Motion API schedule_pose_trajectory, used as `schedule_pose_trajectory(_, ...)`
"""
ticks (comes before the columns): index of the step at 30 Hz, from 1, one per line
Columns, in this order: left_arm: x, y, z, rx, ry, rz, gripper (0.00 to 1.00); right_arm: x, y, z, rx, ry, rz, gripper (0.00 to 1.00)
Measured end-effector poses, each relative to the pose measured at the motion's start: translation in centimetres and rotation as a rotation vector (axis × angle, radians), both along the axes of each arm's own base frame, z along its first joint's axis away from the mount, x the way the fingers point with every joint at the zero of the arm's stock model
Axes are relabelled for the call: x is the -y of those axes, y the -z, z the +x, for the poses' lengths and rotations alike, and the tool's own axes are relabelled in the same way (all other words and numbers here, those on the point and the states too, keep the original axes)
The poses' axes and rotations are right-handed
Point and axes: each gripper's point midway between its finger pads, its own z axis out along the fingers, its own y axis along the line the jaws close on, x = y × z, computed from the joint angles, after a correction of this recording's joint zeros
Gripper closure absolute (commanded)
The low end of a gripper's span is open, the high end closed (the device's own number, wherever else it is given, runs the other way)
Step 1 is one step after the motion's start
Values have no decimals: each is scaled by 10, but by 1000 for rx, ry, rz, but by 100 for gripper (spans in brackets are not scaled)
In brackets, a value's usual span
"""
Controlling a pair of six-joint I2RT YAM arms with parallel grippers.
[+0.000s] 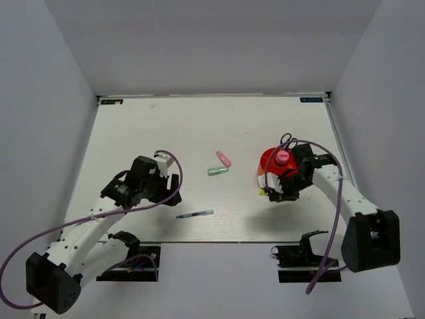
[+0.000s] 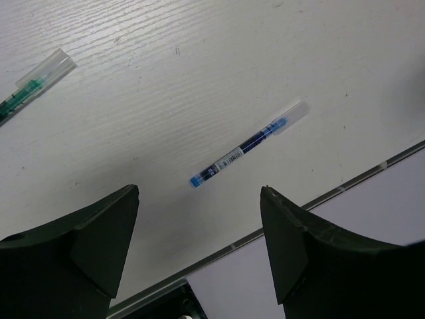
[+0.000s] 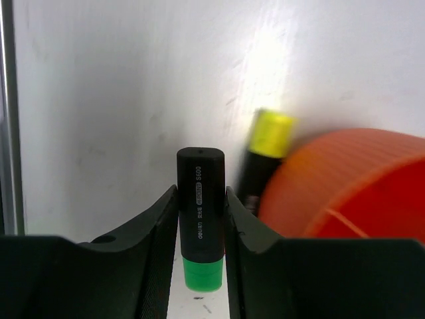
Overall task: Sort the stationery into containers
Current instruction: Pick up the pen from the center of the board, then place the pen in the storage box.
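I should move my right gripper up and outward, then down over the orange-red cup's opening (image 1: pixel 291 161) (image 3: pixel 395 203) and let go of the green-black marker, because the marker is still hanging outside the side of the cup.
My right gripper (image 3: pixel 200 203) is shut on the green-black marker (image 3: pixel 200 199), just left of the orange-red cup (image 3: pixel 352 183). A yellow marker (image 3: pixel 267 149) lies against the cup's wall. In the top view the cup (image 1: pixel 268 163) holds black-handled scissors (image 1: pixel 288 141) and a fat pink tube (image 1: pixel 282 158), and my right gripper (image 1: pixel 282 193) is at its near side. A pink marker (image 1: pixel 224 159) and a pale green marker (image 1: pixel 218 171) lie mid-table. A thin pen (image 1: pixel 195 214) lies near the front edge. My left gripper (image 2: pixel 199 199) is open and empty, hovering near the pen (image 2: pixel 247 146).
The table's front edge (image 2: pixel 319 199) runs just past the pen in the left wrist view. A green pen (image 2: pixel 33 86) shows at that view's upper left. White walls enclose the table on three sides.
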Motion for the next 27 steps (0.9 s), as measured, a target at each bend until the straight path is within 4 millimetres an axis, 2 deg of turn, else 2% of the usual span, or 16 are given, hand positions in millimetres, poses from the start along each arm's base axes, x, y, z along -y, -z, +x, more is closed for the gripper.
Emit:
schedule_pose_trajectory(2, 0, 0, 0, 0, 0, -1, 16, -16, -26, 11, 38, 90, 95, 100)
schedule_pose_trajectory(4, 0, 0, 0, -1, 1, -2, 16, -27, -47, 13, 43, 186, 182, 100)
schedule_pose_trajectory(7, 0, 0, -1, -1, 2, -2, 16, -38, -69, 15, 0, 357, 270, 100)
schedule_pose_trajectory(10, 0, 0, 0, 0, 2, -3, 16, -40, -85, 30, -11, 540, 332, 100)
schedule_pose_trajectory(16, 1, -1, -1, 0, 5, -7, 16, -32, -116, 67, 6, 866, 464, 100)
schedule_pose_trajectory(19, 2, -2, 0, 3, 8, -13, 16, -23, -125, 83, -4, 1022, 512, 100)
schedule_pose_trajectory(24, 4, -3, 0, 7, 13, -21, 16, -7, -137, 100, -28, 1251, 585, 100)
schedule_pose_trajectory(27, 5, -3, 0, 6, 15, -24, 16, 4, -152, 110, -33, 1363, 636, 100)
